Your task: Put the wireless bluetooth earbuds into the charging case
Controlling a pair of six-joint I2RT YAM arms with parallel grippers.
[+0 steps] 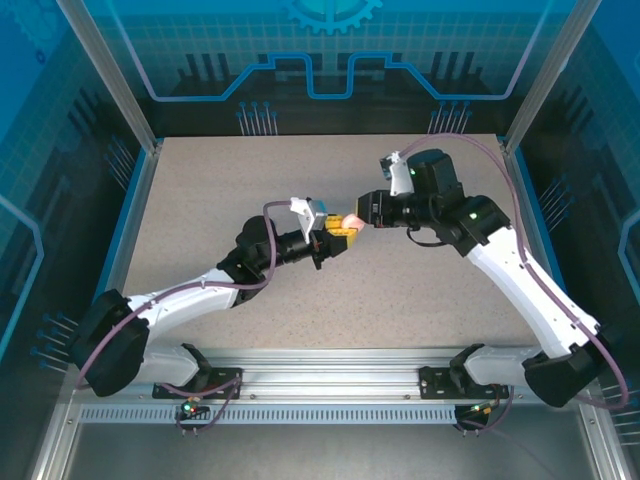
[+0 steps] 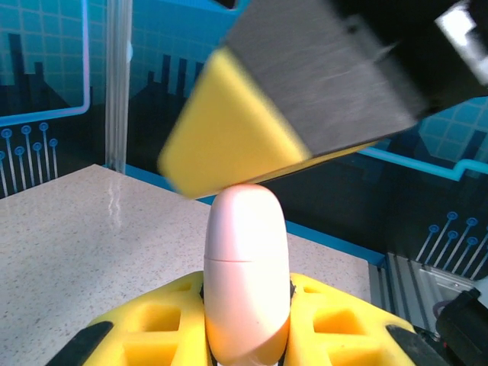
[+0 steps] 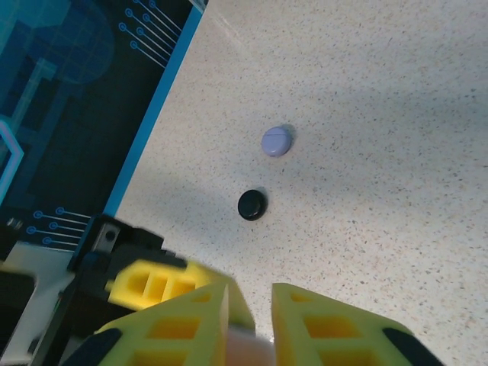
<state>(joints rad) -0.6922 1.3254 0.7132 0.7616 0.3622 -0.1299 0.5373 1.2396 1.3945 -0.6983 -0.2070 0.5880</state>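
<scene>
My left gripper tilts down next, then lowers the closed pink case [image 1: 351, 221] [image 2: 248, 274] to the table to release it, since its lid is already shut.
A closed pale pink charging case [image 1: 351, 221] is held above the middle of the table, edge-on and upright, its lid seam showing [image 2: 245, 282]. My left gripper [image 1: 340, 232] is shut on its lower half, one yellow finger on each side [image 2: 245, 305]. My right gripper [image 1: 362, 217] meets it from the right, its narrowly spaced fingers [image 3: 250, 305] over the top of the pink case [image 3: 248, 352]. One blurred right fingertip [image 2: 229, 130] rests on the case's top. No earbuds are in sight.
A round lavender case [image 3: 277, 141] and a round black case [image 3: 252, 204] lie closed on the speckled table [image 1: 200, 200] below the grippers. A left finger [image 3: 152, 286] shows beside the right fingers. Blue-edged enclosure walls ring the table.
</scene>
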